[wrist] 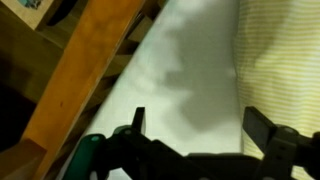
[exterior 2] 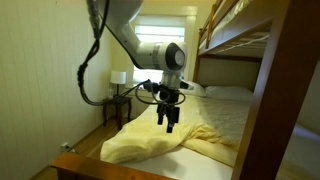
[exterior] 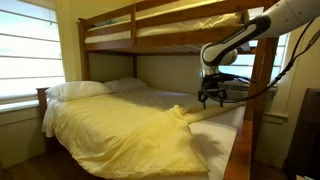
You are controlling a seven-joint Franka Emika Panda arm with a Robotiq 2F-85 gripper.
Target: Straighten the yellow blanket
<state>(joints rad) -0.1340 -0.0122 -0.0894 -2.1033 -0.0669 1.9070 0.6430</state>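
The raised fold (exterior: pixel 181 112) is outward of my gripper and below it, and my gripper has only white sheet between its fingers. I need to move my gripper outward and down onto the fold.
The yellow blanket (exterior: pixel 120 125) lies wrinkled over the lower bunk's mattress, with a bunched fold near the bed's side edge. It also shows in an exterior view (exterior 2: pixel 170 145) and at the right of the wrist view (wrist: pixel 285 60). My gripper (exterior: pixel 211 98) hangs above the white sheet beside the blanket's edge, clear of the fabric, and shows in an exterior view (exterior 2: pixel 168 118) too. In the wrist view the gripper (wrist: pixel 195 125) is open and empty, with white sheet (wrist: pixel 190 60) between its fingers.
A wooden bunk bed frame (exterior: pixel 260 110) surrounds the mattress, and its rail (wrist: pixel 80 75) runs close beside my gripper. White pillows (exterior: pixel 80 89) lie at the head. The upper bunk (exterior: pixel 160 30) is overhead. A nightstand with a lamp (exterior 2: pixel 118 85) stands by the window.
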